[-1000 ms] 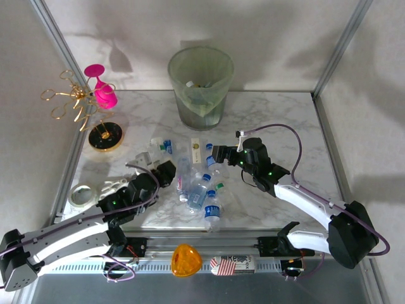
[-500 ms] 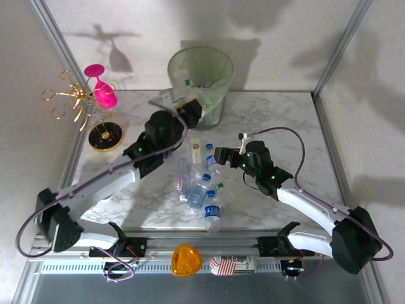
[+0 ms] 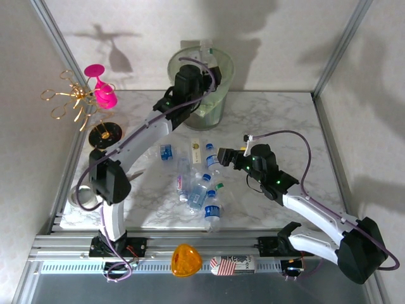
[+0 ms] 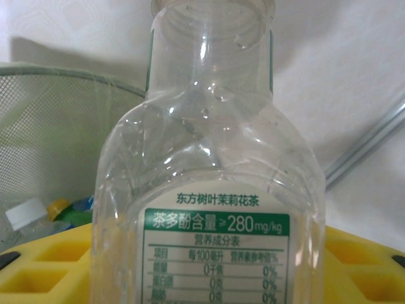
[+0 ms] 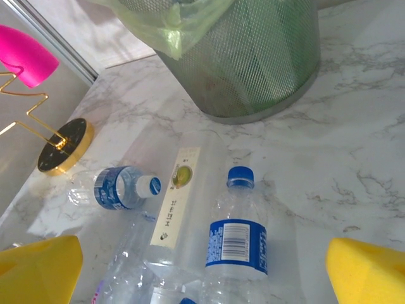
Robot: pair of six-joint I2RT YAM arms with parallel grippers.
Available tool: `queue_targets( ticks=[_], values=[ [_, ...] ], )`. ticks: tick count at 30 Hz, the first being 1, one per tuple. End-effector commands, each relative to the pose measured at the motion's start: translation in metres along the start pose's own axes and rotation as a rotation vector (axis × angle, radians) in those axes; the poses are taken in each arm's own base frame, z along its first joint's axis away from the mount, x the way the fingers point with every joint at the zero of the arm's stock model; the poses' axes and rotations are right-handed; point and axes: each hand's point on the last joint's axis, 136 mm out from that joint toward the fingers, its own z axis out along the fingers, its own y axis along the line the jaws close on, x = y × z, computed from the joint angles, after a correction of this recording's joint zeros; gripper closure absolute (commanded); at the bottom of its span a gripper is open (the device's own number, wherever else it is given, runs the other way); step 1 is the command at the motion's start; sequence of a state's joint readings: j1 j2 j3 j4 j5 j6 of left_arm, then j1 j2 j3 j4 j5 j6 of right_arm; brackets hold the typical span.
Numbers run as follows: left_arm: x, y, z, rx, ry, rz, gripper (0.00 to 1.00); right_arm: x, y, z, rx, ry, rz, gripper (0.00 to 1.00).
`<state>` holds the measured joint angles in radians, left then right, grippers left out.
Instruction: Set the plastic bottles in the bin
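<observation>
My left gripper will next move slightly down and outward over the bin's opening (image 3: 223, 61) to release the clear capless bottle, as other bottles already lie inside.
My left gripper (image 3: 199, 68) reaches over the rim of the pale-green mesh bin (image 3: 218, 95), shut on a clear capless bottle (image 4: 209, 145) with a green and white label. The left wrist view has its yellow pads (image 4: 38, 266) on either side of that bottle and the bin's rim (image 4: 57, 120) behind on the left, with bottles lying inside. My right gripper (image 3: 223, 156) hangs open over the loose bottles (image 3: 199, 190) mid-table. Between its pads (image 5: 370, 269) lie a blue-capped bottle (image 5: 237, 234) and a beige-labelled one (image 5: 180, 209); a small blue-labelled bottle (image 5: 120, 188) lies further left.
A pink goblet (image 3: 101, 88) and a gold wire stand (image 3: 76, 101) on a black base (image 3: 105, 135) occupy the far left. A roll of tape (image 3: 79, 196) lies near the left edge. An orange object (image 3: 186, 259) sits on the front rail. Frame posts bound both sides.
My left arm has swung from the near left of the table up to the bin, carrying the clear bottle. The right gripper has drifted slightly right and stays open.
</observation>
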<state>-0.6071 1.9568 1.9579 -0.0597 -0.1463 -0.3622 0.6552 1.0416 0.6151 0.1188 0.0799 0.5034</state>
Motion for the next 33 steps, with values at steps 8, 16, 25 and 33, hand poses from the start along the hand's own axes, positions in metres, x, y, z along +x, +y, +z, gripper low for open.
queue_targets(
  ticks=[8, 16, 25, 33],
  values=[
    [0.024, 0.031, 0.048, -0.122, 0.091, 0.096, 0.56, 0.021, -0.018, -0.008, 0.071, 0.055, -0.023, 0.01],
    [0.02, 0.029, 0.053, -0.105, 0.088, 0.063, 0.14, 0.032, -0.028, -0.008, 0.114, 0.09, -0.035, 0.01],
    [-0.026, -0.005, 0.014, -0.022, 0.019, 0.038, 0.0, 0.038, -0.03, 0.005, 0.133, 0.143, -0.048, 0.01],
    [-0.038, -0.033, -0.058, 0.105, -0.05, 0.006, 0.0, 0.057, -0.022, 0.028, 0.093, 0.244, -0.078, 0.01]
  ],
)
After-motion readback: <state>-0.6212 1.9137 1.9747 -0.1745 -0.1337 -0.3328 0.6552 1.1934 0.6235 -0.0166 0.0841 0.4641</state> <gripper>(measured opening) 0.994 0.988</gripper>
